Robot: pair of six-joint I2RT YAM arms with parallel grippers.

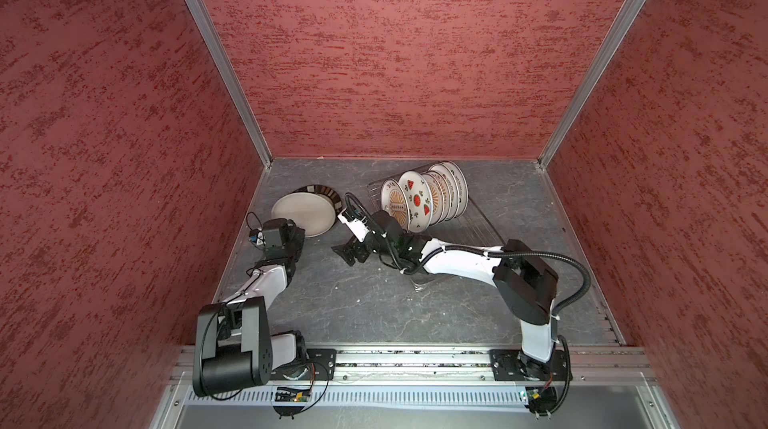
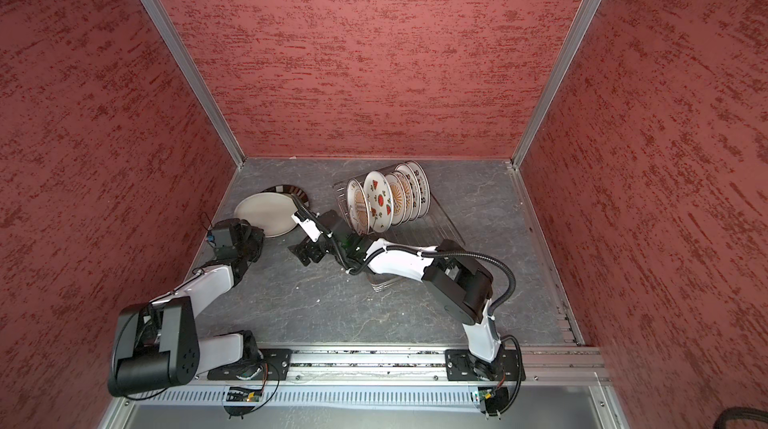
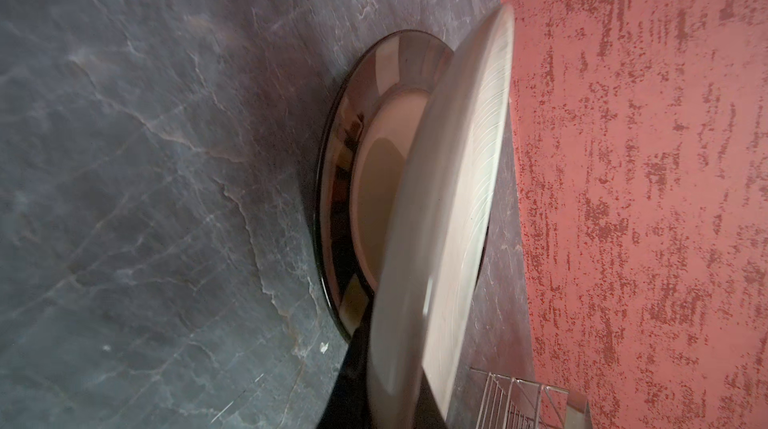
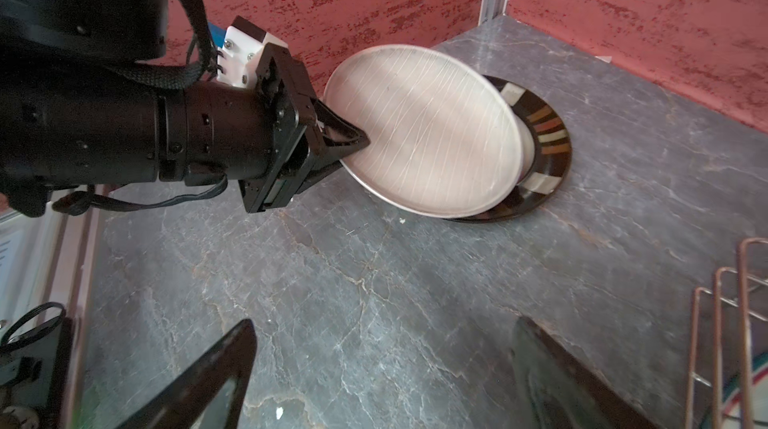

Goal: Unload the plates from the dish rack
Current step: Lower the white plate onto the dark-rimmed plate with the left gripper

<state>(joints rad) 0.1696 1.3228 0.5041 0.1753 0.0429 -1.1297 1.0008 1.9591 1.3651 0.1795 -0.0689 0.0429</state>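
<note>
My left gripper next lowers and shifts slightly outward to release the off-white plate onto the dark-rimmed plate. It still hangs tilted and off-center above.
My left gripper is shut on the near rim of a plain off-white plate. It holds the plate tilted, with the far edge over a dark-rimmed plate that lies flat on the table at the back left. In the left wrist view the off-white plate leans over the dark-rimmed plate. The silver wire dish rack holds several printed plates on edge. My right gripper hangs open and empty over bare table between the rack and the two plates.
Red textured walls close the table in on three sides. An aluminium rail with both arm bases runs along the front. The right forearm lies across the rack's near end. A corner of the rack shows in the left wrist view.
</note>
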